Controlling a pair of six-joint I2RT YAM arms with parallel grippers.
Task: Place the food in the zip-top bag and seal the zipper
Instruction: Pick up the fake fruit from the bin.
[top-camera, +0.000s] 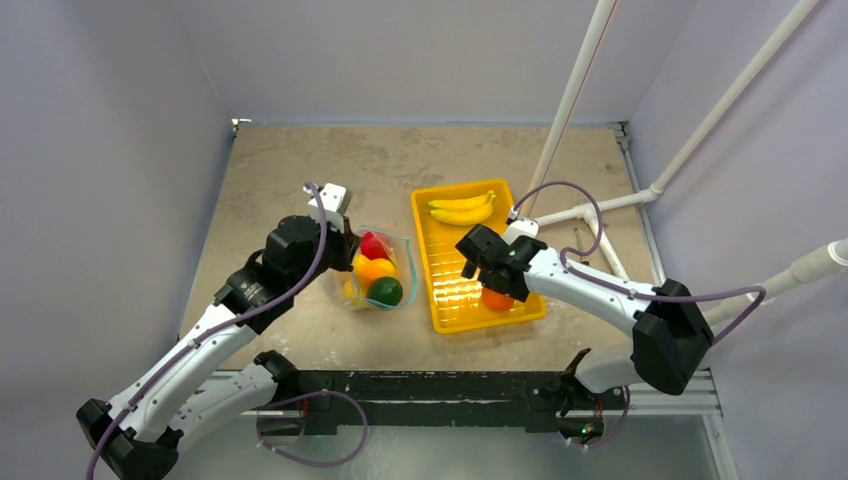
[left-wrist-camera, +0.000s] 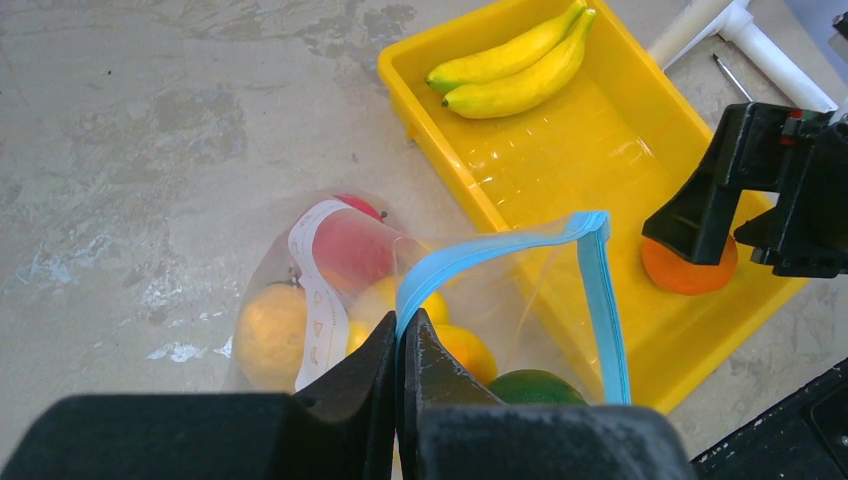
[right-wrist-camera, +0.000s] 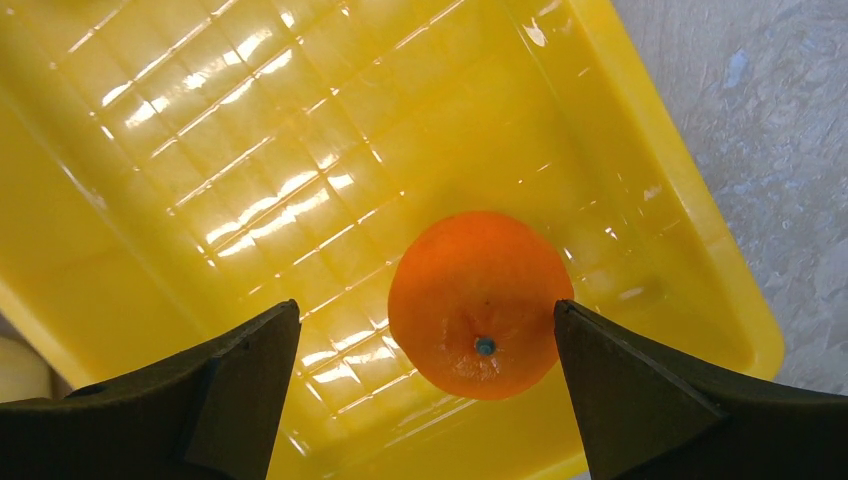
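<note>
My right gripper should move down until its fingers are on either side of the middle of the orange fruit (top-camera: 496, 300) (right-wrist-camera: 478, 300), and it should close there. The fruit still lies below the open fingers.
The clear zip-top bag (top-camera: 378, 272) lies left of the yellow tray (top-camera: 440, 300) and holds red, orange, yellow and green fruits (left-wrist-camera: 345, 250). Its teal-blue zipper (left-wrist-camera: 500, 248) stands open in a loop. My left gripper (left-wrist-camera: 405, 325) is shut on the zipper's far left part and holds the mouth up. An orange fruit (right-wrist-camera: 478, 300) lies in the tray's near corner; it also shows in the top view (top-camera: 497, 299). My right gripper (right-wrist-camera: 427, 315) is open just above it, one finger on each side, not touching. Two bananas (top-camera: 462, 208) lie at the tray's far end.
White pipes (top-camera: 570, 100) rise behind the tray on the right, with a pipe base (top-camera: 600, 240) on the table by the tray's right side. The table's near edge carries a black rail (top-camera: 420, 385). Grey walls close in the left, back and right.
</note>
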